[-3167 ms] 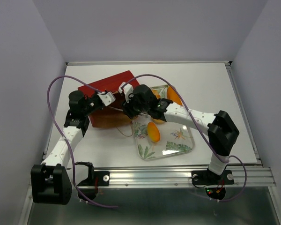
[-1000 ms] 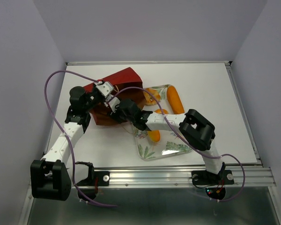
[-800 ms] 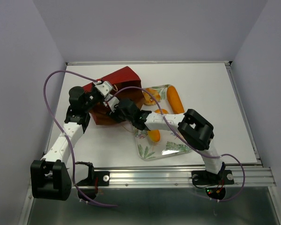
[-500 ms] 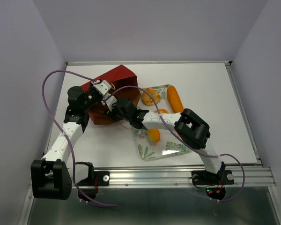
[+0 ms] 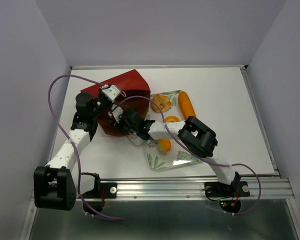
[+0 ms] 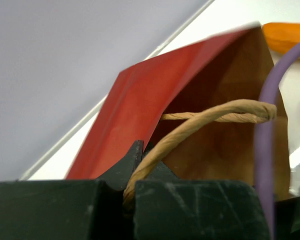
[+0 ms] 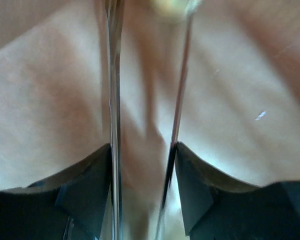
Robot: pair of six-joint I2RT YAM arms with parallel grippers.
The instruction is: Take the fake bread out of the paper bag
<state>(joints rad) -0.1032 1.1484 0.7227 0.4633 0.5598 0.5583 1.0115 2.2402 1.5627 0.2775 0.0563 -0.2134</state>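
My left gripper will next swing to the bare tabletop on its left in the top view, set the tilted bag upright and let go of the twine handle (image 6: 215, 112).
The dark red paper bag (image 5: 126, 86) lies tilted at the back left, its brown inside (image 6: 225, 145) showing. My left gripper (image 5: 110, 93) is shut on the bag's twine handle (image 6: 215, 112) at the rim, in the left wrist view (image 6: 141, 150). My right gripper (image 5: 124, 118) is inside the bag's mouth, holding metal tongs between its fingers (image 7: 145, 75). A pale yellowish blur (image 7: 172, 6) sits at the fingertips; I cannot tell what it is. Several pieces of fake bread lie on the tray: a long loaf (image 5: 186, 105), a round bun (image 5: 161, 102), an oval roll (image 5: 164, 144).
The clear leaf-patterned tray (image 5: 190, 155) sits right of the bag, under my right forearm. A purple cable (image 5: 65, 85) loops over the left arm, and another crosses the bag's mouth (image 6: 267, 150). White walls close the table's back and sides.
The left gripper has stayed at the bag's rim and kept the mouth open. The right gripper has moved left from above the tray into the bag.
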